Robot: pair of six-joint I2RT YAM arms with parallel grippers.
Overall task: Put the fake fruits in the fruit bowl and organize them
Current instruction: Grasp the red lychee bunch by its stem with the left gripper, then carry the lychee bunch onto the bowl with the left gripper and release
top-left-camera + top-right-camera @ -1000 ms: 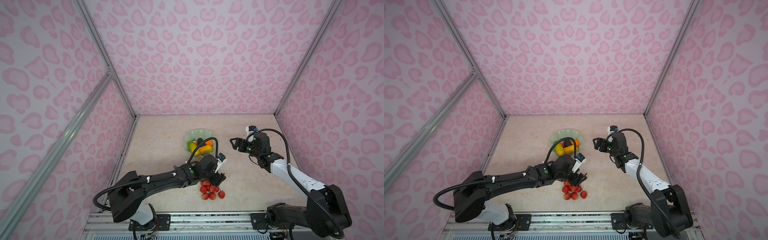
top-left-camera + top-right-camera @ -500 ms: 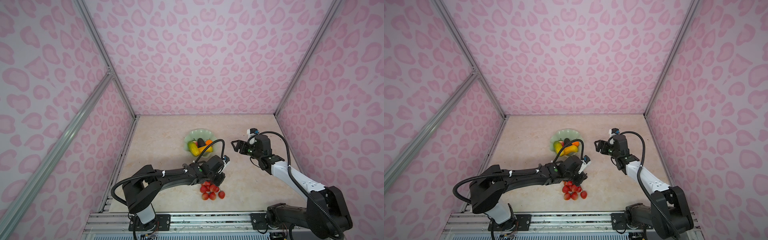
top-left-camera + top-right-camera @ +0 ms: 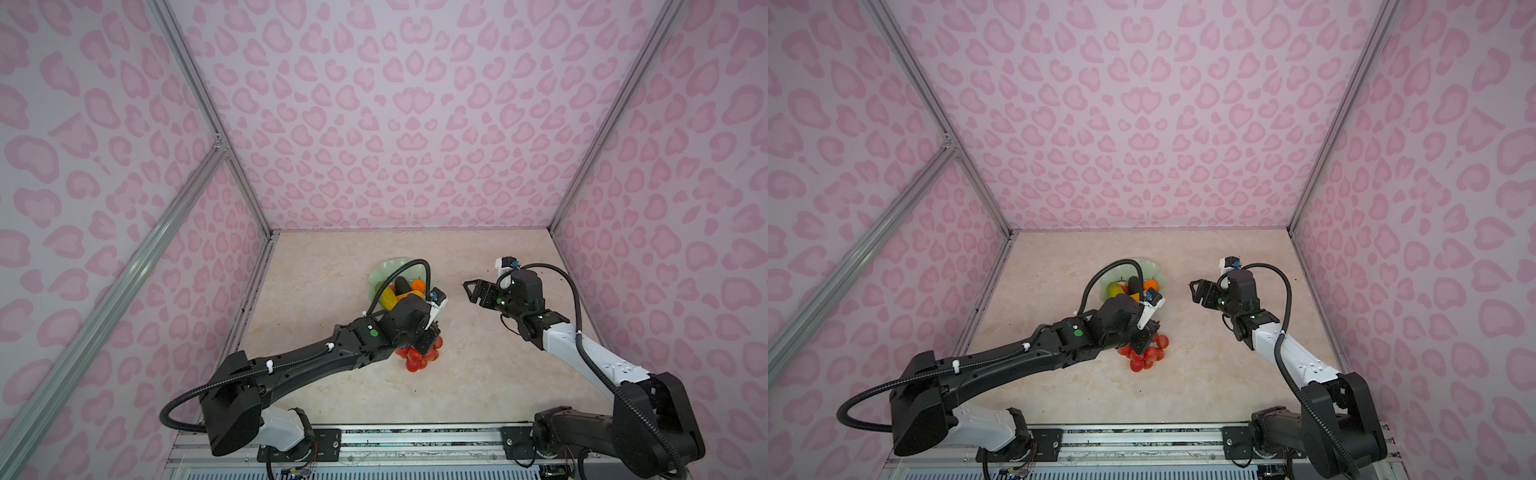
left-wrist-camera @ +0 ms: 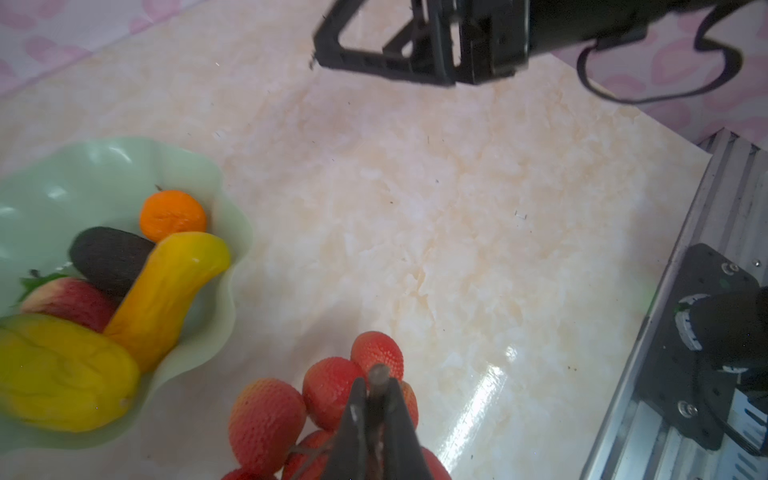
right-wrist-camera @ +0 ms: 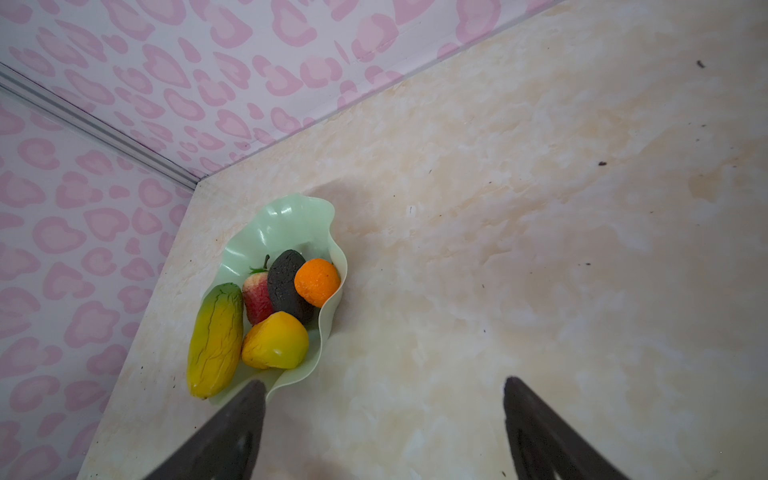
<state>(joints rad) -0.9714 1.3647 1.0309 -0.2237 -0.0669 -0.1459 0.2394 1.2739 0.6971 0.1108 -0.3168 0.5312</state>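
The left gripper moves outward over the dark avocado in the fruit bowl (image 3: 402, 284) next and releases the brown stem there, since the berries are still outside the bowl's rim.
My left gripper (image 4: 376, 386) is shut on the brown stem of the bunch of red berries (image 4: 266, 415), just in front of the fruit bowl (image 4: 83, 174). Both top views show the berries (image 3: 417, 359) (image 3: 1148, 355) under that gripper (image 3: 430, 338). The pale green bowl (image 5: 286, 224) holds an orange (image 5: 316, 281), a dark avocado (image 5: 286, 282), a strawberry (image 5: 257, 299), a yellow-orange oblong (image 5: 275, 345) and a green-yellow oblong (image 5: 216, 336). My right gripper (image 5: 383, 382) hangs open and empty to the right of the bowl (image 3: 384, 270), above the table.
Pink patterned walls close in the beige marble table (image 3: 478, 374) on three sides. A metal rail (image 3: 415, 436) with both arm bases runs along the front edge. The left arm's cable (image 3: 409, 266) loops over the bowl.
My left gripper has shut on the stem of the berry bunch, and the bunch now shows farther up the table toward the bowl. The right gripper has drifted slightly.
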